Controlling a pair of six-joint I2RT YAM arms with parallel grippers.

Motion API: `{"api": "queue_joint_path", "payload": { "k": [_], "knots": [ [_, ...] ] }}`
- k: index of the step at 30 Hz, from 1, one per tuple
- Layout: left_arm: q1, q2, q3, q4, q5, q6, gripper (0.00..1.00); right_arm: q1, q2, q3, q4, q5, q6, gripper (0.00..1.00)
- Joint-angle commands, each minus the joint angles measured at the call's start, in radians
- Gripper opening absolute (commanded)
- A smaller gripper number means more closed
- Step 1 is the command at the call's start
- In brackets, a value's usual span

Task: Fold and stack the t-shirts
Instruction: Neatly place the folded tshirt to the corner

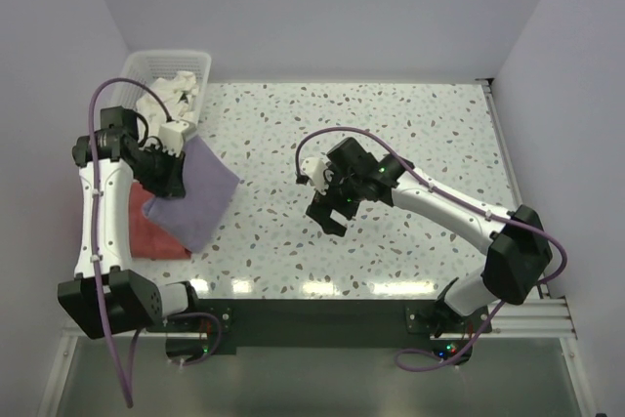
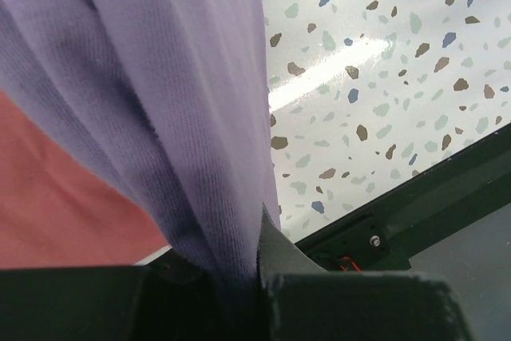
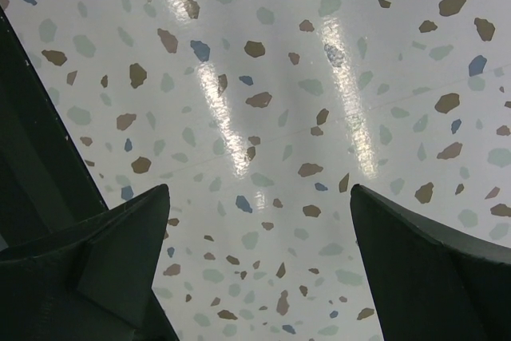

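Observation:
I need to shift my left gripper to its left in the top view next, lower it and release the purple t-shirt's edge, because the red t-shirt's uncovered part lies there, below my left gripper.
A folded purple t-shirt hangs from my left gripper, which is shut on its edge at the table's left. It partly overlies a folded red t-shirt lying flat near the left edge. In the left wrist view the purple cloth runs down into the shut jaws, with the red shirt beneath. My right gripper is open and empty over the bare middle of the table; its fingertips stand wide apart above the speckled surface.
A white basket at the back left holds crumpled white clothing. The speckled table stretches to the right. A dark rail runs along the near edge by the arm bases.

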Motion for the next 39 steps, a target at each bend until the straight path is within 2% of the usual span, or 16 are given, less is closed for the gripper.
{"api": "queue_joint_path", "payload": {
  "k": [1, 7, 17, 30, 39],
  "knots": [
    [0.026, -0.038, 0.053, -0.004, 0.019, 0.016, 0.00, 0.000, -0.009, 0.005, -0.009, 0.015, -0.017, 0.99],
    [0.057, -0.036, 0.070, -0.004, -0.006, 0.039, 0.00, 0.002, -0.013, 0.002, -0.015, 0.023, -0.020, 0.99],
    [0.157, -0.044, -0.014, -0.002, -0.024, 0.133, 0.00, 0.000, -0.015, -0.006, -0.012, 0.024, -0.023, 0.99],
    [0.334, 0.103, -0.006, 0.035, -0.029, 0.269, 0.00, 0.002, -0.004, -0.001, -0.007, 0.023, -0.020, 0.99],
    [0.393, 0.183, -0.055, 0.139, -0.080, 0.335, 0.00, 0.002, 0.010, 0.011, -0.015, 0.023, -0.020, 0.99]
  ]
}}
